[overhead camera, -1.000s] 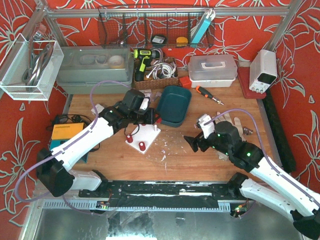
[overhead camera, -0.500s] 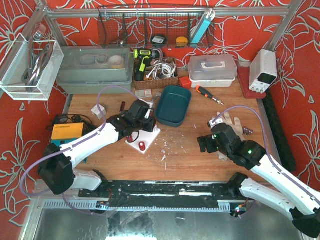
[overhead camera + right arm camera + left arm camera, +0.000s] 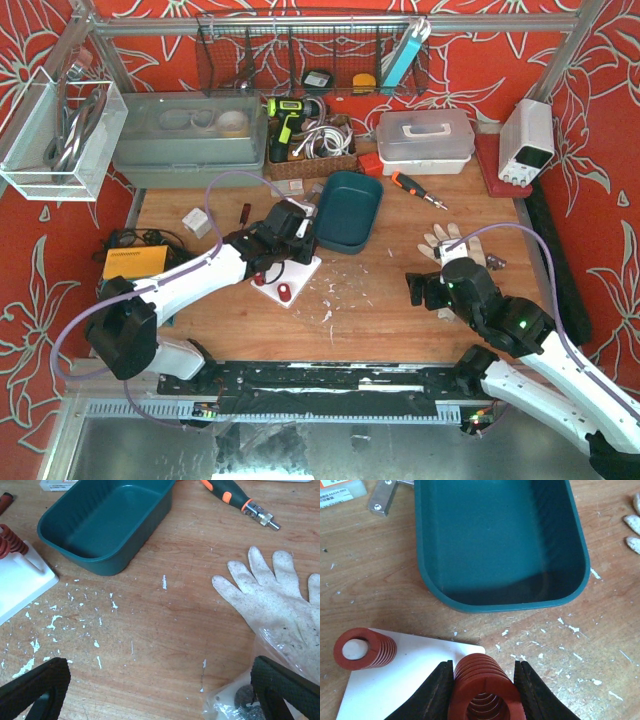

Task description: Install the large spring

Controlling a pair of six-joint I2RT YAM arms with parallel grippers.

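I should next lower the spring in my left gripper onto the bare white peg below, at the plate corner nearest the teal tray, and let go of it.
The large spring [image 3: 482, 692], red and thick-coiled, sits between the black fingers of my left gripper [image 3: 483, 666], which is shut on it. It hangs over the corner of the white base plate [image 3: 410, 675] nearest the teal tray [image 3: 500, 545]. Looking down its bore I see only coils. A smaller red spring [image 3: 362, 647] stands on a white peg at the plate's left. In the top view the left gripper [image 3: 290, 243] is over the plate [image 3: 303, 272]. My right gripper [image 3: 160, 690] stands wide open over bare wood, holding nothing.
A white work glove [image 3: 275, 595] and a plastic bag of small parts [image 3: 245, 702] lie by the right gripper. An orange-handled screwdriver [image 3: 235, 497] lies beyond the glove. White flakes litter the wood. Bins, a basket and a power supply [image 3: 525, 140] line the back.
The right arm has drawn back to the right, away from the plate, staying open. The left gripper has shifted slightly toward the plate's tray-side corner, still holding the spring.
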